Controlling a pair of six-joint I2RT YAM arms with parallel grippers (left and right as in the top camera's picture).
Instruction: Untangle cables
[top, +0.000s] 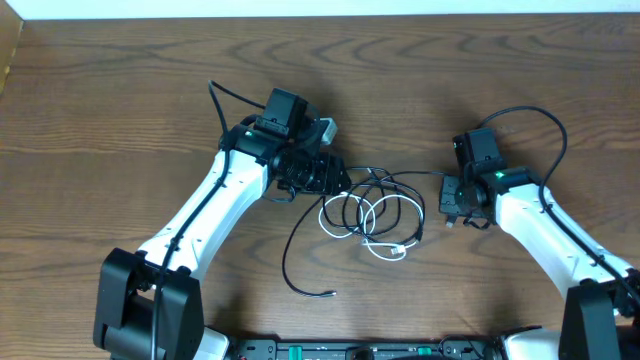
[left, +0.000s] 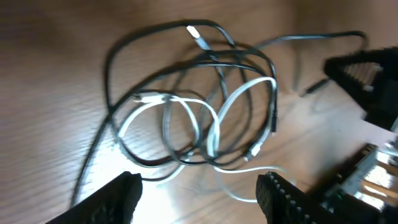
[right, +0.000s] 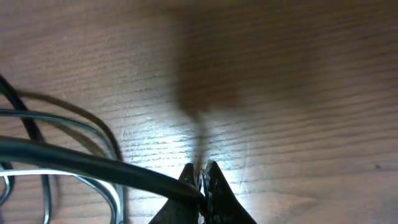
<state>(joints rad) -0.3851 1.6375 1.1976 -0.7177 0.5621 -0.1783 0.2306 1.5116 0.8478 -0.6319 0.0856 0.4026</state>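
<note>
My right gripper will next lift the black cable away from the tangle and then open, because the black cable still runs into the loops.
A tangle of thin cables lies mid-table: a white cable (top: 372, 222) looped among two black cables (top: 300, 240). One black tail runs down to a plug end near the front (top: 328, 294). My left gripper (top: 335, 178) is open and empty just left of the tangle; in the left wrist view the loops (left: 199, 124) lie beyond its spread fingers (left: 199, 190). My right gripper (top: 448, 200) is shut on a black cable (right: 93, 163) at the tangle's right side, seen pinched between the fingertips (right: 202, 180).
The wooden table (top: 120, 90) extends around the tangle. The arms' own thicker black cables arc over the left arm (top: 222, 100) and the right arm (top: 545, 130). The arm bases stand at the front edge.
</note>
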